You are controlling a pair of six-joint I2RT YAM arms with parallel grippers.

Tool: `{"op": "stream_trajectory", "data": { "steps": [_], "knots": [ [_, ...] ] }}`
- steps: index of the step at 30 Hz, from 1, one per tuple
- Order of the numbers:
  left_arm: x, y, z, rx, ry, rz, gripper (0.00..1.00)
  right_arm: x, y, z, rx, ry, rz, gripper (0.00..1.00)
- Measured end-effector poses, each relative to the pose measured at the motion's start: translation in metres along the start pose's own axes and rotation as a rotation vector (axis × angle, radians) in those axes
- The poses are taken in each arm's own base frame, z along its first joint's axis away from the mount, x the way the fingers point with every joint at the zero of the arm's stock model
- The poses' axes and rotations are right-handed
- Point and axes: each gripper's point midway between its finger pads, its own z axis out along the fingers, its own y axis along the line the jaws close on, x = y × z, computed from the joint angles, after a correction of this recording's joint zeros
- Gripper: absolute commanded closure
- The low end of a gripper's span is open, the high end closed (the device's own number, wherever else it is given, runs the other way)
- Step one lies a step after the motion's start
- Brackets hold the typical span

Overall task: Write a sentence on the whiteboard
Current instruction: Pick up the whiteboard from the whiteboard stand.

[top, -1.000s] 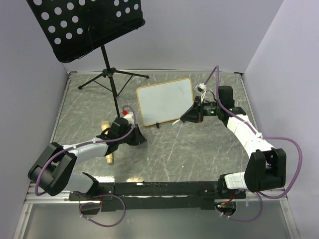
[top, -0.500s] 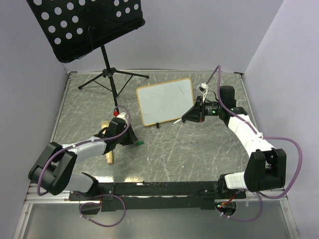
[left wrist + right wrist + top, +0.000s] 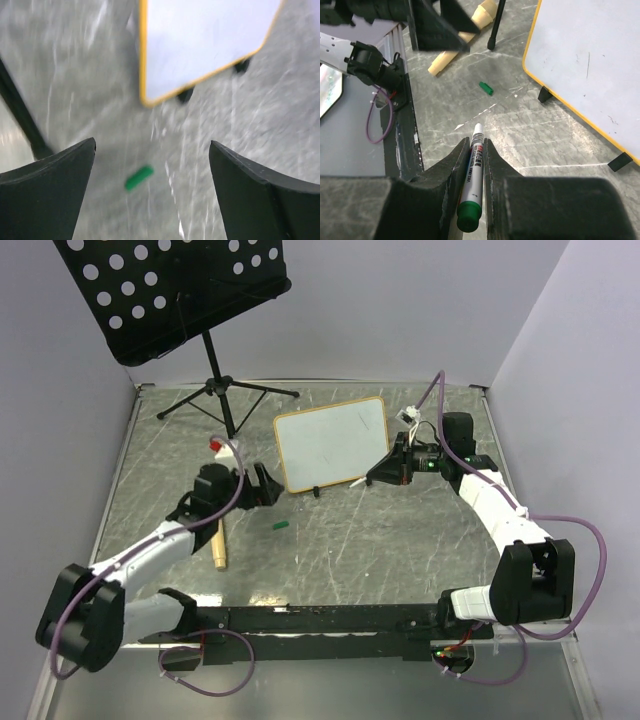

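Note:
The whiteboard (image 3: 331, 443) stands unheld on small feet, so I need to swing my left gripper outward and tilt it to close on the edge of the whiteboard's frame by the music stand.
The whiteboard (image 3: 331, 443), white with a tan frame, stands tilted on small black feet mid-table; its surface (image 3: 590, 55) shows only faint marks. My right gripper (image 3: 378, 472) hovers off the board's lower right corner, shut on a marker (image 3: 475, 172) with a green rear end and a bare tip pointing out past the fingertips (image 3: 473, 145). A small green cap (image 3: 281, 526) lies loose on the table. My left gripper (image 3: 266, 485) is open and empty just left of the board's lower left corner, above the cap (image 3: 139, 177) and the board's corner (image 3: 200, 45).
A black perforated music stand (image 3: 170, 290) rises at the back left, its tripod legs (image 3: 228, 390) spread on the table behind the left arm. A tan wooden stick (image 3: 218, 545) lies under the left arm. Walls enclose the table on three sides.
My left gripper opened wide, dropped the green cap onto the table and drew back and up toward the board's left corner. The right gripper with the marker barely shifted.

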Motion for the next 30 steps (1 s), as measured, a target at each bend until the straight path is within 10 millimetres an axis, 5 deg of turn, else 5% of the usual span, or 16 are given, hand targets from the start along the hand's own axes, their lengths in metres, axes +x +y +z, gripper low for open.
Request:
{"op": "stream_trajectory", "data": {
  "steps": [9, 18, 30],
  "knots": [
    [-0.084, 0.017, 0.053, 0.222, -0.054, -0.020, 0.03, -0.001, 0.001, -0.001, -0.003, -0.003, -0.015, 1.00],
    [-0.082, 0.010, 0.091, 0.405, 0.028, 0.020, 0.18, 0.000, 0.002, -0.001, -0.012, 0.000, -0.017, 1.00],
    [-0.077, 0.003, 0.108, 0.486, -0.015, 0.053, 0.37, 0.010, -0.004, 0.003, -0.022, 0.023, 0.024, 1.00]
  ]
}}
